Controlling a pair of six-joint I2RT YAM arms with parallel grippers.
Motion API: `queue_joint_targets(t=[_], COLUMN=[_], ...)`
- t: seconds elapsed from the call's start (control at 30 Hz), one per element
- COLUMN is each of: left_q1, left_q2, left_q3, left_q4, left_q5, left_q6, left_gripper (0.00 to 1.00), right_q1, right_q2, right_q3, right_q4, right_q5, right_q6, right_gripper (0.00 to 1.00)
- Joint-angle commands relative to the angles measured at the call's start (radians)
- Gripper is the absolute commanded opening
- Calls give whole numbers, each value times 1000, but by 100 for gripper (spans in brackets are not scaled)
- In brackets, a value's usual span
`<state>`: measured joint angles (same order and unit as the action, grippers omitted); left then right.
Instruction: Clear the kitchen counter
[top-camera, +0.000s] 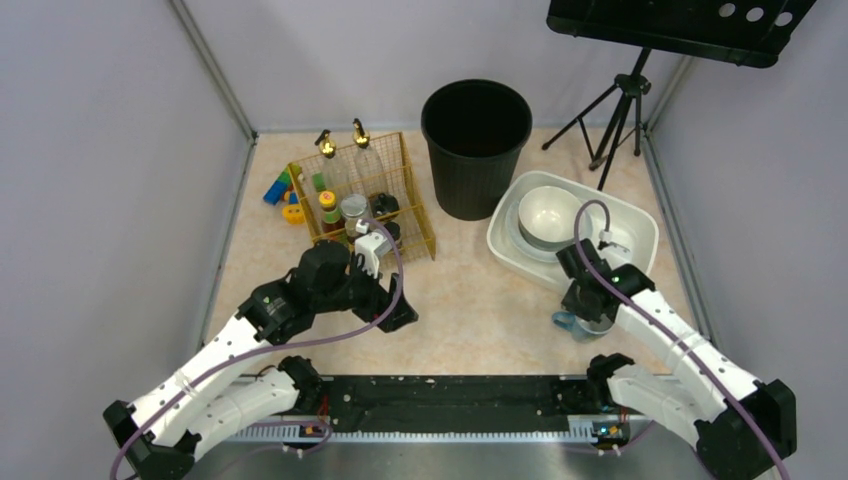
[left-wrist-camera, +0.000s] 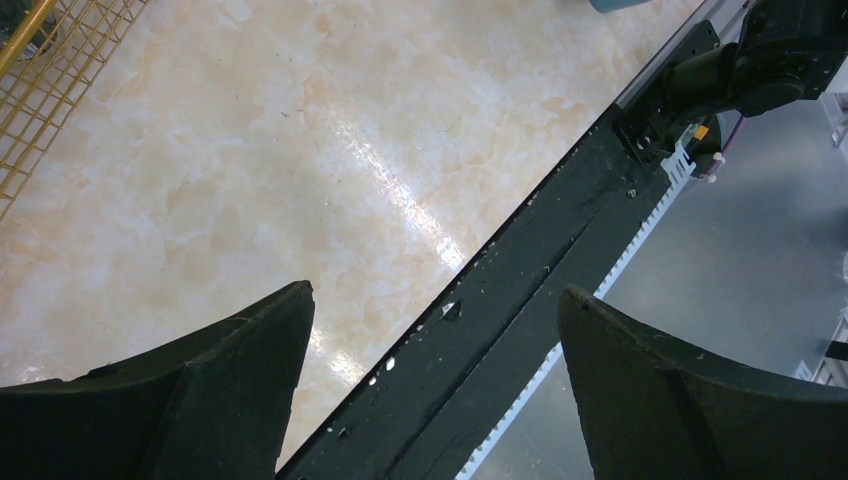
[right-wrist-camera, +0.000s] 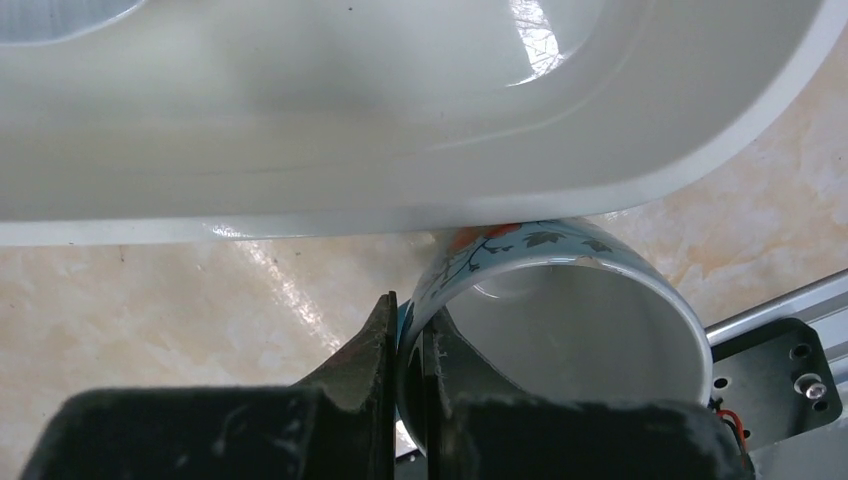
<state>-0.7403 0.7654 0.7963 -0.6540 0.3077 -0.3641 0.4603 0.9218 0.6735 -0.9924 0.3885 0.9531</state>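
Note:
My right gripper lifts the mug (top-camera: 577, 325) over next, then lowers it and lets go, since bare floor lies outward, past the tub's near side, beside the bowls.
The kitchen counter (top-camera: 480, 300) is a beige marbled tabletop, also in the left wrist view (left-wrist-camera: 250, 150) and the right wrist view (right-wrist-camera: 150, 300). My right gripper (right-wrist-camera: 408, 340) is shut on the rim of a light blue patterned mug (right-wrist-camera: 570, 330), one finger inside and one outside. In the top view the mug (top-camera: 577, 325) sits just in front of the white tub (top-camera: 640, 232), under my right gripper (top-camera: 588, 305). My left gripper (left-wrist-camera: 435, 310) is open and empty above the counter's front edge, seen in the top view (top-camera: 400, 312) near the wire basket.
The white tub holds stacked bowls (top-camera: 548, 212). A black bin (top-camera: 476, 145) stands at the back. A gold wire basket (top-camera: 362, 195) holds bottles and jars. Coloured toy blocks (top-camera: 280, 190) lie left of it. A black front rail (top-camera: 450, 405) and a tripod (top-camera: 620, 110) are present.

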Motion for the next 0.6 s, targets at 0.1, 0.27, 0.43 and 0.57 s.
queue_joint_targets(t=[0.1, 0.27, 0.43, 0.57], left_q1=[-1, -1, 0, 1], left_q2=[-12, -9, -5, 6], left_q3=[0, 0, 1, 1], left_q4=[40, 39, 39, 37], left_q5=[14, 13, 7, 7], left_q6=[16, 18, 19, 19], left_gripper=[96, 96, 96, 96], right_q1=[8, 8, 8, 8], right_q2=[-55, -67, -65, -31], right_q3=[17, 141, 267, 407], right_q4=[50, -3, -36, -57], right_q5=[-10, -53, -87, -30], right_q6=[2, -36, -79, -117], right_gripper=[0, 0, 0, 0])
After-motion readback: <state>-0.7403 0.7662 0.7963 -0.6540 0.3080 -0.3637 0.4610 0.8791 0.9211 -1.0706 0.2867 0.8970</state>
